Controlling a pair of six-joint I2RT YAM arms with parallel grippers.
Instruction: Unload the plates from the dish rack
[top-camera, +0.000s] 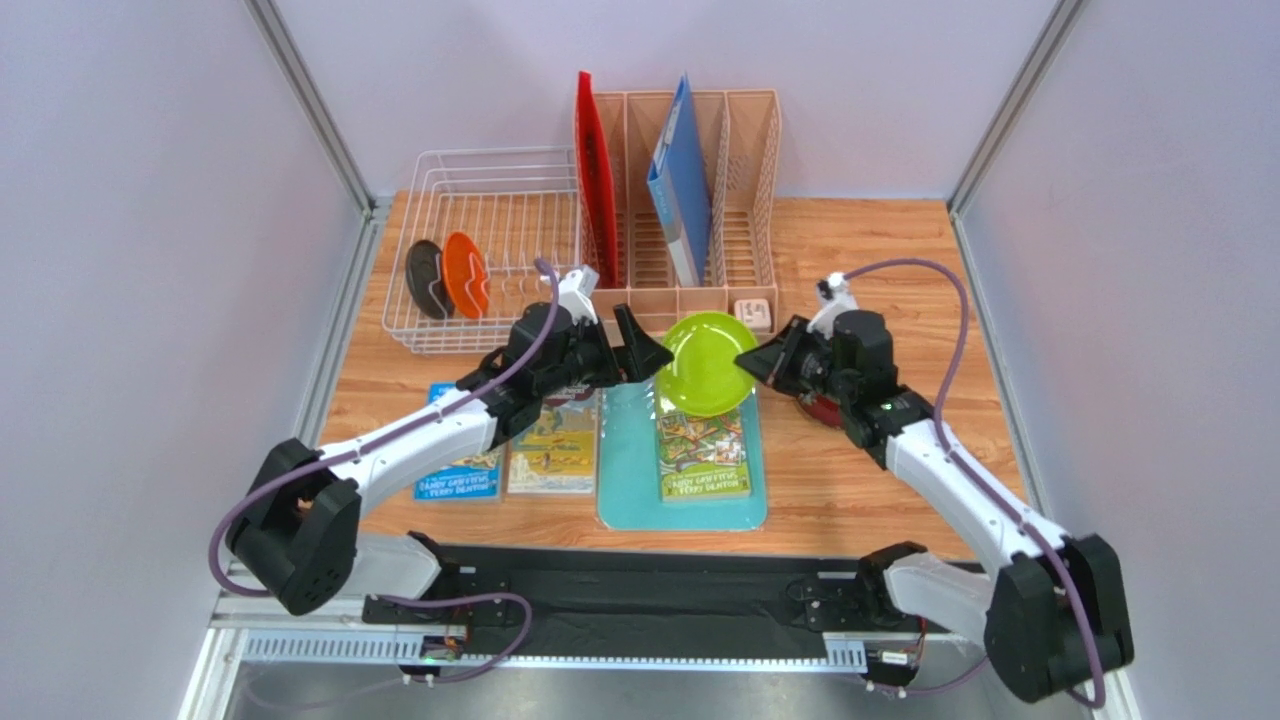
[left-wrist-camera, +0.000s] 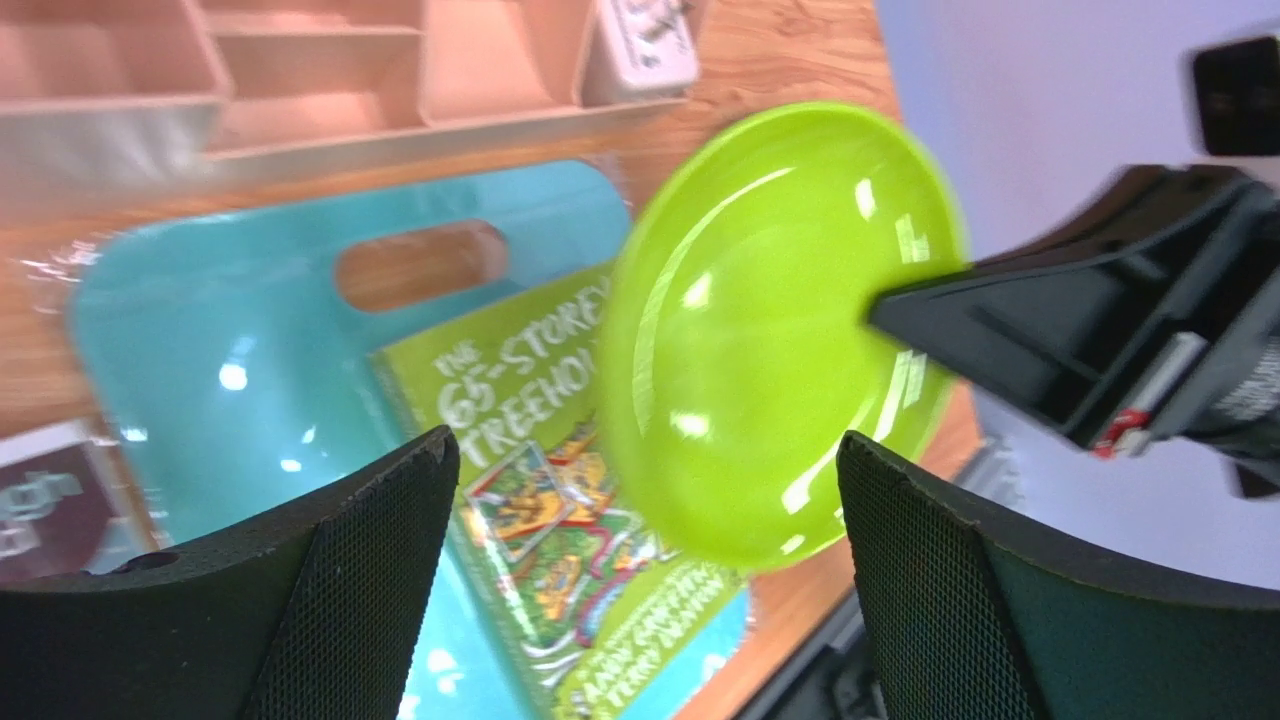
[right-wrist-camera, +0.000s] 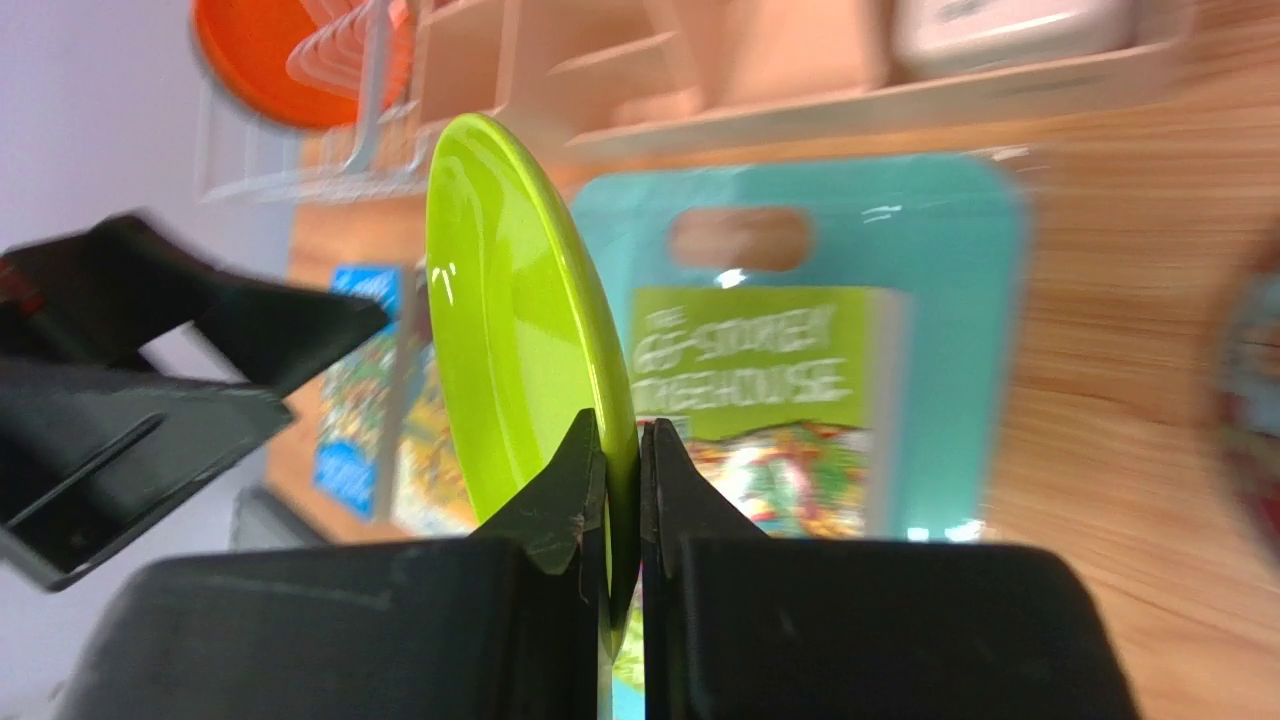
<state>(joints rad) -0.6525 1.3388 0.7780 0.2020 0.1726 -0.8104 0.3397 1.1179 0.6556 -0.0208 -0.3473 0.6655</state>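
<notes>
The dark red piece (top-camera: 821, 408) is next to the teal board, so the robot's right gripper needs to turn next and bring the plate away from the board and down onto that piece.
My right gripper (top-camera: 756, 365) is shut on the right rim of the lime green plate (top-camera: 703, 365) and holds it tilted above the teal board; in the right wrist view both fingers pinch the rim (right-wrist-camera: 619, 468). My left gripper (top-camera: 649, 348) is open, and its fingers (left-wrist-camera: 376, 570) stand apart from the plate (left-wrist-camera: 766, 330) at its left side. The white wire dish rack (top-camera: 481, 188) at the back left holds the orange plate (top-camera: 466, 275) and the dark teal-grey plate (top-camera: 425, 281) on edge. A dark red piece (top-camera: 821, 408) shows under the right gripper.
A peach-pink slotted organizer (top-camera: 744, 195) with a red folder (top-camera: 597, 173) and a blue folder (top-camera: 679, 180) stands at the back. A teal cutting board (top-camera: 631, 503) carries a green book (top-camera: 703, 450). Two more books (top-camera: 553, 447) lie to its left. A small white block (top-camera: 753, 314) sits in the organizer's front right compartment.
</notes>
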